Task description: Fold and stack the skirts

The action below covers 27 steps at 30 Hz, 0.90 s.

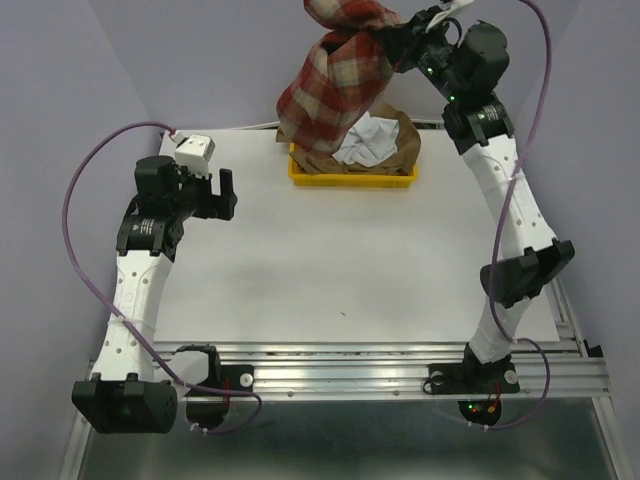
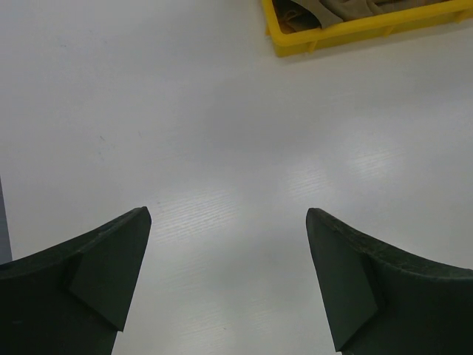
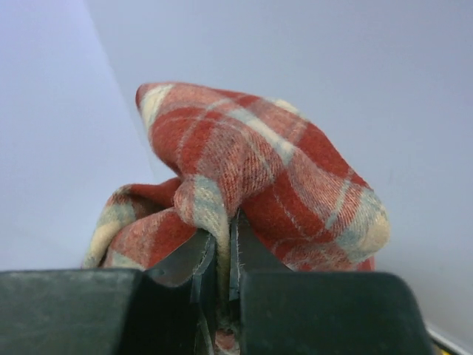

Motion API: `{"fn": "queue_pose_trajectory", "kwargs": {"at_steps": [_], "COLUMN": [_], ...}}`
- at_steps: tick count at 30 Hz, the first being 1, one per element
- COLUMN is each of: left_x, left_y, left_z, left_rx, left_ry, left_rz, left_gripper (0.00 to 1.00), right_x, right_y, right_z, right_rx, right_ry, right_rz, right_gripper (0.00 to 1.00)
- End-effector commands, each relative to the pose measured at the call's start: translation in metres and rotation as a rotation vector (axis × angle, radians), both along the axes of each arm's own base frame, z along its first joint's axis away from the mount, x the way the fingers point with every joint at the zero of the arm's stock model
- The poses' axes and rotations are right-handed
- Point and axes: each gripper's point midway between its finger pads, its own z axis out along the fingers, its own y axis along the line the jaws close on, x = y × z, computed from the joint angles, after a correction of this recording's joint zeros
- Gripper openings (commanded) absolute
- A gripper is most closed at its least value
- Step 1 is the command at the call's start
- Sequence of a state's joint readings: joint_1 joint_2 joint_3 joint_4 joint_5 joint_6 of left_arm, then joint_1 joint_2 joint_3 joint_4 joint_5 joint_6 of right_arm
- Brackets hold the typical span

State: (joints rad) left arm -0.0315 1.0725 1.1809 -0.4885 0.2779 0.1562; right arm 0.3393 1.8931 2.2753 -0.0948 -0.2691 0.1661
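Observation:
I should next move my right gripper back and down over the tabletop in front of the yellow tray and release the checked skirt [image 1: 335, 75] there, since that spot is bare.
The red-and-beige checked skirt [image 1: 335, 75] hangs high above the yellow tray, bunched, with my right gripper [image 1: 400, 40] shut on a fold of it. In the right wrist view the checked skirt [image 3: 259, 170] bulges over my right gripper [image 3: 225, 237], a thin fold pinched between the jaws. The white skirt [image 1: 368, 140] and the tan-brown skirt [image 1: 408, 135] lie crumpled in the tray. My left gripper [image 1: 218, 190] hovers open over the table's left side, nothing between its fingers [image 2: 111, 259].
The yellow tray [image 1: 352, 178] sits at the table's far edge, in the middle; its corner [image 2: 310, 41] shows at the top of the left wrist view. The white table [image 1: 330, 270] spreads between the arms. Purple walls close the back and the sides.

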Motion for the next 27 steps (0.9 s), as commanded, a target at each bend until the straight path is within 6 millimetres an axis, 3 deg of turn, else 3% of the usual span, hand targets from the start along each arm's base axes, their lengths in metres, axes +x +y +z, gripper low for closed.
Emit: {"fn": "queue_pose_trajectory", "kwargs": {"at_steps": [1, 3, 4, 5, 6, 7, 8, 10, 11, 12, 15, 16, 18, 19, 21, 23, 27], "left_x": [0.005, 0.002, -0.001, -0.003, -0.007, -0.01, -0.013, -0.017, -0.018, -0.02, -0.026, -0.03, -0.037, -0.038, -0.042, -0.043, -0.048], "left_y": [-0.003, -0.008, -0.01, -0.013, -0.02, -0.022, -0.026, -0.028, -0.029, -0.028, -0.031, -0.03, -0.032, -0.031, -0.032, -0.031, -0.032], "left_z": [0.047, 0.053, 0.057, 0.058, 0.06, 0.06, 0.059, 0.06, 0.058, 0.057, 0.05, 0.046, 0.036, 0.031, 0.018, 0.01, -0.016], "left_rx": [-0.039, -0.051, -0.045, -0.046, -0.054, -0.053, -0.05, -0.041, -0.027, -0.019, 0.018, 0.055, 0.078, 0.111, 0.133, 0.161, 0.18], "left_ry": [-0.131, -0.15, -0.169, -0.175, -0.181, -0.187, -0.189, -0.199, -0.201, -0.205, -0.203, -0.205, -0.19, -0.193, -0.176, -0.17, -0.119], "left_rz": [-0.021, -0.053, -0.073, -0.095, -0.136, -0.156, -0.19, -0.213, -0.226, -0.232, -0.282, -0.309, -0.353, -0.376, -0.408, -0.424, -0.47], "left_gripper": [0.99, 0.99, 0.99, 0.99, 0.99, 0.99, 0.99, 0.98, 0.98, 0.98, 0.98, 0.98, 0.98, 0.98, 0.98, 0.98, 0.98], "right_x": [-0.088, -0.099, -0.124, -0.131, -0.126, -0.136, -0.144, -0.154, -0.165, -0.165, -0.179, -0.183, -0.183, -0.178, -0.173, -0.162, -0.151], "right_y": [-0.018, -0.018, -0.02, -0.019, -0.012, -0.007, -0.005, -0.003, -0.007, -0.005, -0.007, -0.008, -0.004, 0.002, 0.014, 0.042, 0.098], "right_z": [0.097, 0.086, 0.094, 0.084, 0.049, 0.033, 0.0, -0.039, -0.05, -0.09, -0.146, -0.179, -0.211, -0.24, -0.267, -0.299, -0.322], "right_rx": [0.078, 0.058, 0.053, 0.034, -0.001, -0.036, -0.071, -0.123, -0.143, -0.199, -0.262, -0.279, -0.311, -0.322, -0.333, -0.348, -0.315], "right_ry": [-0.24, -0.21, -0.225, -0.2, -0.116, -0.087, -0.013, 0.068, 0.081, 0.141, 0.244, 0.3, 0.331, 0.379, 0.436, 0.514, 0.619], "right_rz": [0.072, 0.094, 0.129, 0.153, 0.18, 0.233, 0.262, 0.302, 0.307, 0.324, 0.362, 0.376, 0.398, 0.417, 0.451, 0.503, 0.558], "right_gripper": [0.01, 0.01, 0.01, 0.01, 0.01, 0.01, 0.01, 0.01, 0.01, 0.01, 0.01, 0.01, 0.01, 0.02, 0.04, 0.15, 0.27]}}
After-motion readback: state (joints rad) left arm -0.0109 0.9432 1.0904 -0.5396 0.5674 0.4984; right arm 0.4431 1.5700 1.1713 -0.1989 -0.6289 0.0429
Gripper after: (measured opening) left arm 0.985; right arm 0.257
